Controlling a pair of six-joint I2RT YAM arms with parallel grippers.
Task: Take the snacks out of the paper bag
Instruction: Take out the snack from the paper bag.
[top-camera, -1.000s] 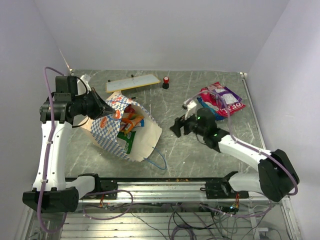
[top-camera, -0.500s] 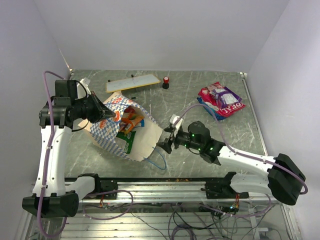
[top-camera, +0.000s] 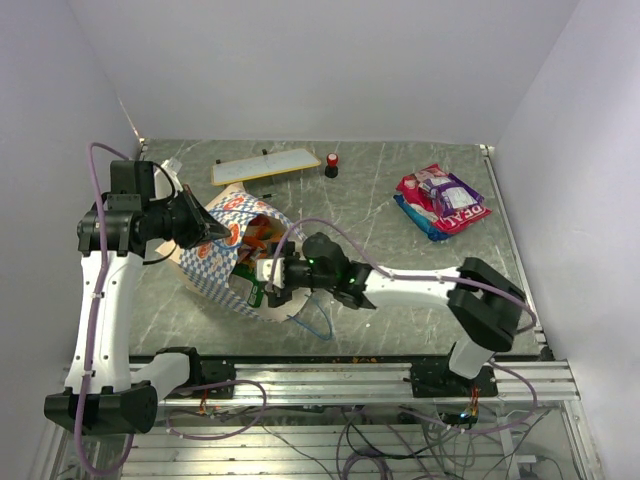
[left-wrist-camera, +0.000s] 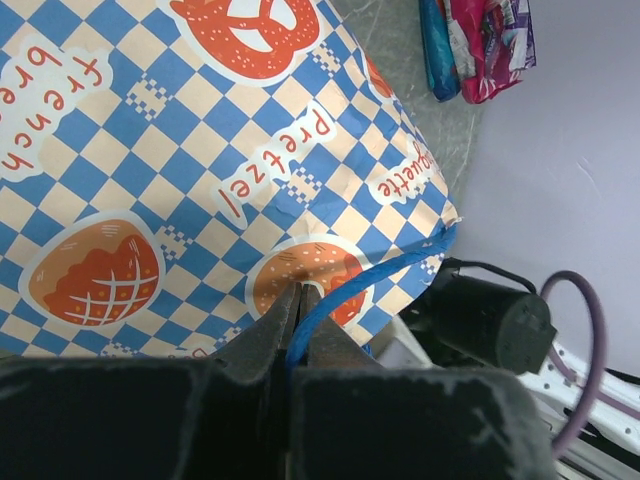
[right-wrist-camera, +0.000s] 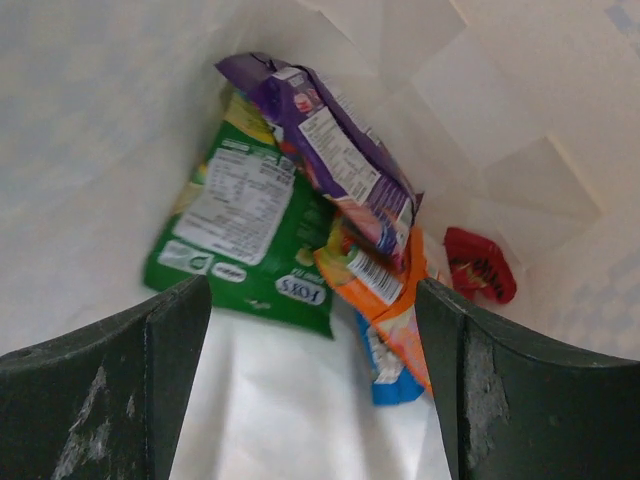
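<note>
The right gripper moves down and deeper into the bag (top-camera: 207, 272) to the orange packet's yellow edge next, since that edge shows uncovered beside the green packet.
The blue-and-white checkered paper bag (top-camera: 207, 272) lies on its side, mouth toward the right. My left gripper (top-camera: 214, 232) is shut on its blue cord handle (left-wrist-camera: 372, 277) at the bag's upper edge (left-wrist-camera: 200, 150). My right gripper (top-camera: 267, 273) is open and reaches into the bag's mouth. Inside the bag (right-wrist-camera: 300, 420) lie a green packet (right-wrist-camera: 240, 235), a purple packet (right-wrist-camera: 335, 150), an orange packet (right-wrist-camera: 390, 280) over a blue one (right-wrist-camera: 385, 375), and a tiny red wrapper (right-wrist-camera: 480, 265). My open right gripper (right-wrist-camera: 310, 390) is just short of them. Magenta-red and blue packets (top-camera: 440, 200) lie on the table at the back right.
A flat white yellow-edged board (top-camera: 266, 165) and a small red-and-black knob (top-camera: 331, 163) lie at the back of the table. The bag's other cord handle (top-camera: 318, 322) trails toward the near edge. Walls close in on left, back and right.
My right arm has swung left from the table's middle, and its gripper has gone into the bag's mouth. My left gripper has stayed on the handle.
</note>
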